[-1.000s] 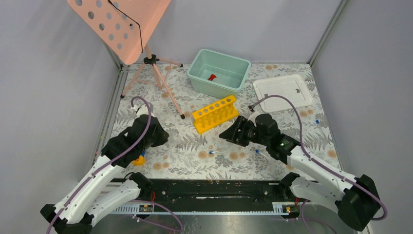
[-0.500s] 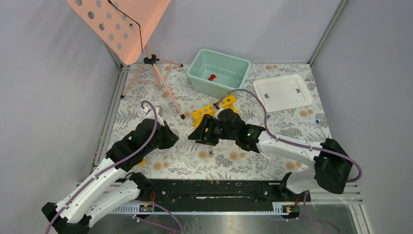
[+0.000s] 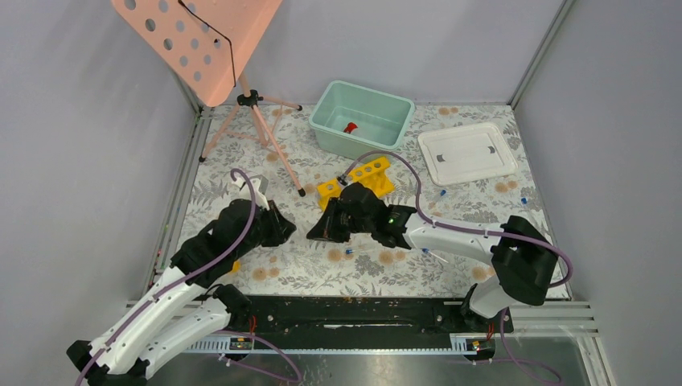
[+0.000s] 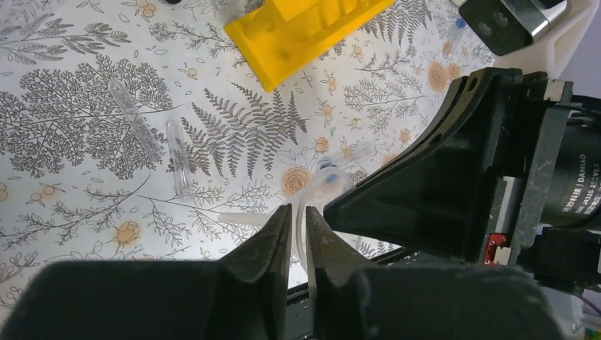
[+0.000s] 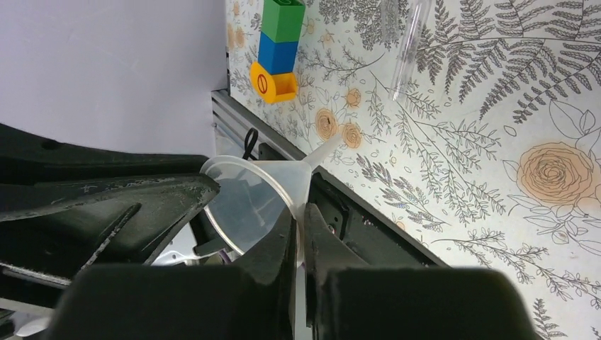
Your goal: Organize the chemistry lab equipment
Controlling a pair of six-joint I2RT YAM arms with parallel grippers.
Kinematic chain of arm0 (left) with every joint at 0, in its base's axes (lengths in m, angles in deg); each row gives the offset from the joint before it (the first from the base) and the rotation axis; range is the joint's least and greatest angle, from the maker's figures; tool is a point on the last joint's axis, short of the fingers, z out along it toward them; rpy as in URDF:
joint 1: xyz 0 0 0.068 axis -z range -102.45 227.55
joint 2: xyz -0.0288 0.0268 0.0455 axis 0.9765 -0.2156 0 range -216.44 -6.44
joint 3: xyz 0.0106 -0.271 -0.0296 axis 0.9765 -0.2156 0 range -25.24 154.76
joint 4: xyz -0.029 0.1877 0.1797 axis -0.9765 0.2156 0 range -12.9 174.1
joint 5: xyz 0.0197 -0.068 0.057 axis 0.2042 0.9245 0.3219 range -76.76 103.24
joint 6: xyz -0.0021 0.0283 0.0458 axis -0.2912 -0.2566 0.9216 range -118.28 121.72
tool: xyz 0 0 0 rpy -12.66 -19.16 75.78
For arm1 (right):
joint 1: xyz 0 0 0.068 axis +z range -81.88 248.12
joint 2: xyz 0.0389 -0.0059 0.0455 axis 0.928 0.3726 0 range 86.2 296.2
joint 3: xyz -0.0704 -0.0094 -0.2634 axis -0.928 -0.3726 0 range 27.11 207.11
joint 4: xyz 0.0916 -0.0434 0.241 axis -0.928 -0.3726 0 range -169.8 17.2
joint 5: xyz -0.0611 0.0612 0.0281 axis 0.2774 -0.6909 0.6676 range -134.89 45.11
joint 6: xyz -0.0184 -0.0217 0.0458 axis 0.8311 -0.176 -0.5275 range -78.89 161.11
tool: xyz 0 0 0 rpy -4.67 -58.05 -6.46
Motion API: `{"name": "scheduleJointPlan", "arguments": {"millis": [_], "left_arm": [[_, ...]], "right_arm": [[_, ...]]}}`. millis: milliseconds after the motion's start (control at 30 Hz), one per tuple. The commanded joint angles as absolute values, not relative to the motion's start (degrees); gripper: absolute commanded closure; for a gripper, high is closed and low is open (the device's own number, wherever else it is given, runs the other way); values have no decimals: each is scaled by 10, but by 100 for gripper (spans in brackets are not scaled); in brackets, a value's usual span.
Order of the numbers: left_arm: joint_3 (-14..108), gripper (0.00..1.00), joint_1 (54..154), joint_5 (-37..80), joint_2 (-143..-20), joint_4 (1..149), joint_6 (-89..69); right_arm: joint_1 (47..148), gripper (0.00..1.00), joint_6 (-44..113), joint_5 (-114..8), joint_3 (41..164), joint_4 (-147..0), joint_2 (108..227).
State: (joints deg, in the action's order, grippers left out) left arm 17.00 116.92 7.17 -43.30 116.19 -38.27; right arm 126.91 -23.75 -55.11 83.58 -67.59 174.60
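Note:
I will next carry the funnel in my right gripper outward past the yellow rack and over the teal bin (image 3: 390,108), which has open room beside the red-capped bottle.
A translucent funnel (image 5: 259,195) hangs between both grippers at mid-table. My left gripper (image 4: 298,219) is starting to open around its thin rim, the stem (image 4: 237,219) pointing left. My right gripper (image 5: 299,212) is shut on the funnel's wall from the opposite side, facing the left fingers (image 5: 106,202). From above, the left gripper (image 3: 291,231) and right gripper (image 3: 315,232) meet nose to nose. The yellow rack (image 3: 358,183) lies just behind them. Two clear tubes (image 4: 177,156) lie on the mat, with blue-capped tubes (image 3: 349,252) nearer the front. A red-capped bottle (image 3: 351,127) lies in the teal bin (image 3: 390,108).
A white lid (image 3: 466,153) lies at the back right. The pink perforated stand (image 3: 201,40) on its tripod occupies the back left. A green-blue-yellow block stack (image 5: 278,49) stands by the left arm. More small tubes (image 3: 442,193) dot the right side.
My right arm swung left across the table to the left gripper and shut on the funnel. My left arm shifted slightly right and began to open its grip.

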Motion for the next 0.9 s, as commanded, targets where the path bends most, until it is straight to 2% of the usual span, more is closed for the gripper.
{"name": "scheduleJointPlan", "arguments": {"millis": [0,33,133,233,400,600,733,867], "left_arm": [[182,80,1170,78,-431,1128,-359],[184,73,1170,78,-430,1126,-351],[197,27,1170,77,-431,1124,-323],[234,2,1170,71,-437,1137,-283],[271,1,1170,39,-430,1147,-203],[231,1,1170,-28,-395,1123,-153],[234,1,1169,-80,-382,1138,-145],[226,1,1170,-74,-358,1133,-146]], "right_arm": [[1273,100,-220,-529,856,-670,1729],[1272,100,-212,-523,859,-680,1725],[1265,100,-178,-504,875,-708,1710],[1238,100,-154,-496,871,-716,1682],[1158,100,-124,-502,858,-724,1632],[1055,100,-58,-519,872,-711,1597],[983,100,-56,-515,896,-685,1620],[937,100,-71,-514,957,-676,1698]]}}
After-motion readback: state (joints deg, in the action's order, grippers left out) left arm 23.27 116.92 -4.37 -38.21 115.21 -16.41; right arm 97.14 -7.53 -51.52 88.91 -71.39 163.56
